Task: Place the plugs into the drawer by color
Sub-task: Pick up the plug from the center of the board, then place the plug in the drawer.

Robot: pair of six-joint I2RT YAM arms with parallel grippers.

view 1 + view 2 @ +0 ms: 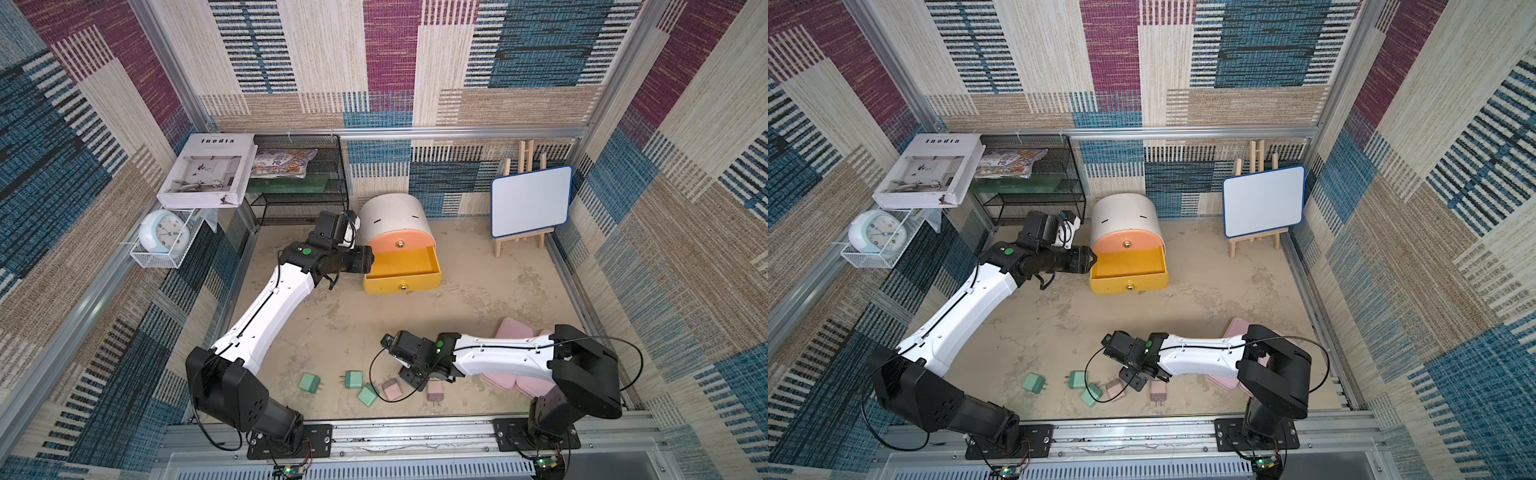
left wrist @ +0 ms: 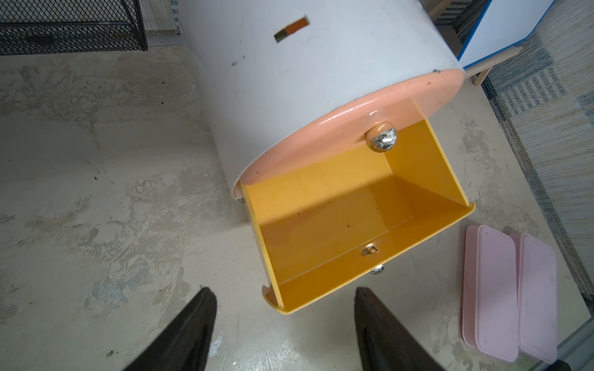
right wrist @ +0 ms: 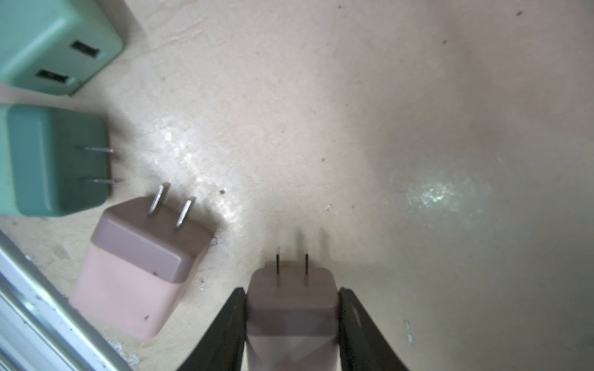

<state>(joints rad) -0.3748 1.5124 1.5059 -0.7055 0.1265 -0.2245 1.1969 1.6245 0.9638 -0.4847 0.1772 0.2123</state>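
Observation:
I need to lift the pink plug with my right gripper, carry it outward over the yellow drawer [image 1: 401,262] and let go of it, because that drawer is open and empty.
The white drawer cabinet [image 1: 392,214] stands at the back. Its yellow drawer [image 1: 401,262] is pulled out and bare inside [image 2: 337,225], while the peach drawer [image 1: 401,240] above it is closed. My left gripper [image 1: 368,259] [image 2: 283,289] is open and holds nothing, just off the yellow drawer's left front corner. My right gripper [image 3: 292,290] [image 1: 409,379] is shut on a pink plug [image 3: 291,308], which is hidden beneath it in both top views. Two more pink plugs [image 1: 392,390] [image 1: 435,390] and three green plugs [image 1: 308,382] [image 1: 354,379] [image 1: 368,395] lie near the front edge.
Flat pink boxes [image 1: 515,332] lie under the right arm, near the right wall. A black wire rack [image 1: 299,178] with a book [image 1: 208,168] is at the back left, with a clock [image 1: 164,235] in a white wire basket to its left. A small whiteboard on an easel [image 1: 530,201] stands at the back right. A metal rail [image 1: 415,432] borders the front.

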